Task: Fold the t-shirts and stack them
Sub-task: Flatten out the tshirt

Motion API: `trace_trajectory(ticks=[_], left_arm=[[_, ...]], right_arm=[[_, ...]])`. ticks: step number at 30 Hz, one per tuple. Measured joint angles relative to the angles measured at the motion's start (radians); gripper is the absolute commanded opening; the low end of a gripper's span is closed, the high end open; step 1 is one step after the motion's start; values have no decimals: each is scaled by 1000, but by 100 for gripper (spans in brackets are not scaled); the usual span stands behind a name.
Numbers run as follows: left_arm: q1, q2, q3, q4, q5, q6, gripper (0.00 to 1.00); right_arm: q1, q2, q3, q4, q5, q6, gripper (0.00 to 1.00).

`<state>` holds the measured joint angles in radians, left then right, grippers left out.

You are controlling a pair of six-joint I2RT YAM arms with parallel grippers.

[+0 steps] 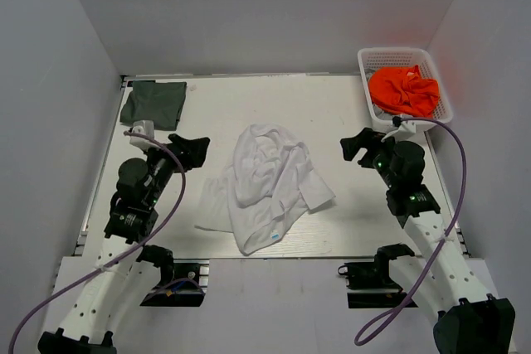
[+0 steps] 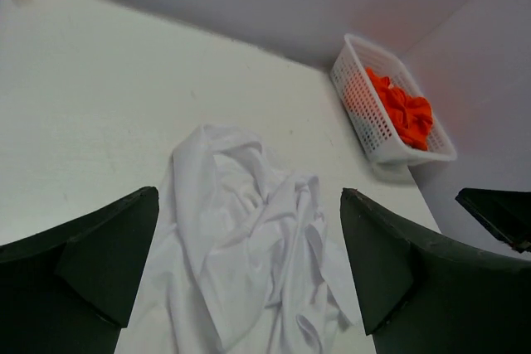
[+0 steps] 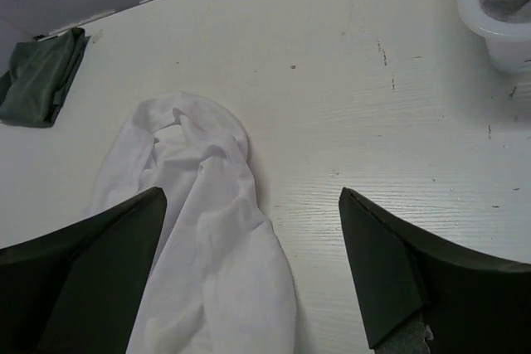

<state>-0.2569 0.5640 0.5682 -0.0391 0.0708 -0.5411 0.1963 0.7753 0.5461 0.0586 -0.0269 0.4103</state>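
The white t-shirt's loose side edge (image 1: 211, 205) (image 2: 141, 329) lies flat on the tabletop, so the left gripper needs to go down and move back onto that edge.
The white t-shirt (image 1: 265, 184) lies crumpled in the middle of the table, its small blue hem tag (image 1: 274, 236) near the front edge. It also shows in the left wrist view (image 2: 249, 246) and the right wrist view (image 3: 207, 230). The dark grey-green t-shirt (image 1: 153, 103) lies folded at the back left corner, also in the right wrist view (image 3: 37, 76). My left gripper (image 1: 199, 151) is open and empty, left of the white shirt. My right gripper (image 1: 355, 148) is open and empty, right of it. Both hover above the table.
A white plastic basket (image 1: 440, 80) at the back right holds orange cloth (image 1: 404, 90); it shows in the left wrist view (image 2: 365, 113) too. White walls close in the table on the left, back and right. Purple cables hang from both arms.
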Motion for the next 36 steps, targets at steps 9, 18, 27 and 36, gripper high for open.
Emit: trace_trajectory(ticks=[9, 18, 27, 36], left_arm=[[0, 286, 87, -271, 109, -121, 100], [-16, 336, -121, -502, 130, -210, 100], [-60, 415, -143, -513, 83, -301, 98], [-127, 525, -70, -584, -50, -397, 78]], right_arm=[[0, 14, 17, -88, 6, 79, 90], [6, 148, 88, -306, -63, 49, 90], [150, 226, 79, -429, -146, 6, 85], [413, 332, 142, -484, -174, -18, 84]])
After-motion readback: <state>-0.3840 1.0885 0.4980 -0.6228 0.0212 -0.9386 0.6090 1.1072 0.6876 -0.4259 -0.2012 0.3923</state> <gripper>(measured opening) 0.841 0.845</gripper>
